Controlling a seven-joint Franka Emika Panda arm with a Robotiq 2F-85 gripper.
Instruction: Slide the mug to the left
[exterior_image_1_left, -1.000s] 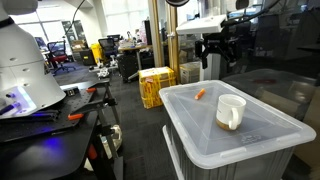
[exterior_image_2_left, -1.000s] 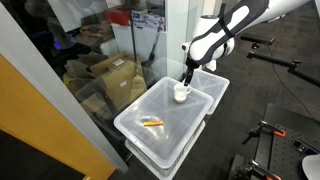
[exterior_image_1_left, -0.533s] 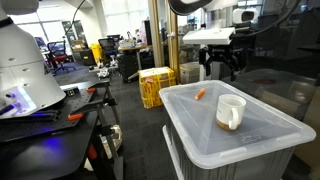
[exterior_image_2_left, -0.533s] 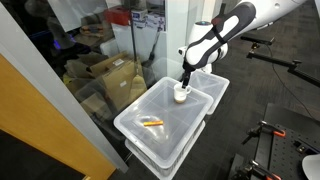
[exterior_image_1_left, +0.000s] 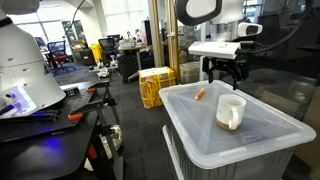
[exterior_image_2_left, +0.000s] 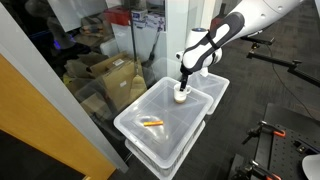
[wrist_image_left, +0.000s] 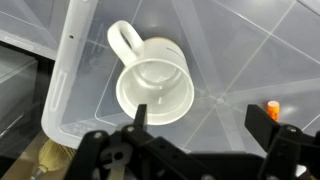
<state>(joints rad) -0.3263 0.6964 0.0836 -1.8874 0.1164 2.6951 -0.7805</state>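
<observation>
I need to bring my gripper down open onto the side of the mug's rim (exterior_image_1_left: 220, 98) (wrist_image_left: 190, 104) facing the orange object, one finger inside the mug, because that side lies between the spread fingers.
The cream mug (exterior_image_1_left: 231, 110) with a loop handle and a brownish base stands upright on the clear plastic bin lid (exterior_image_1_left: 200, 140). It also shows in an exterior view (exterior_image_2_left: 181, 95) and from above in the wrist view (wrist_image_left: 153, 84), handle toward the top left. My gripper (exterior_image_1_left: 226, 76) hangs above and just behind the mug, open and empty; it also shows in an exterior view (exterior_image_2_left: 184, 80). In the wrist view its two fingers (wrist_image_left: 203, 115) stand wide apart, the mug near the left finger.
A small orange object (exterior_image_1_left: 200, 94) lies on the lid (exterior_image_2_left: 150, 122) away from the mug; it shows by the right finger in the wrist view (wrist_image_left: 272, 107). Lid edges drop off all round. A desk (exterior_image_1_left: 50, 115) and yellow crates (exterior_image_1_left: 155, 85) stand nearby.
My gripper has come down and moved a little toward the mug. The mug and orange object have not moved.
</observation>
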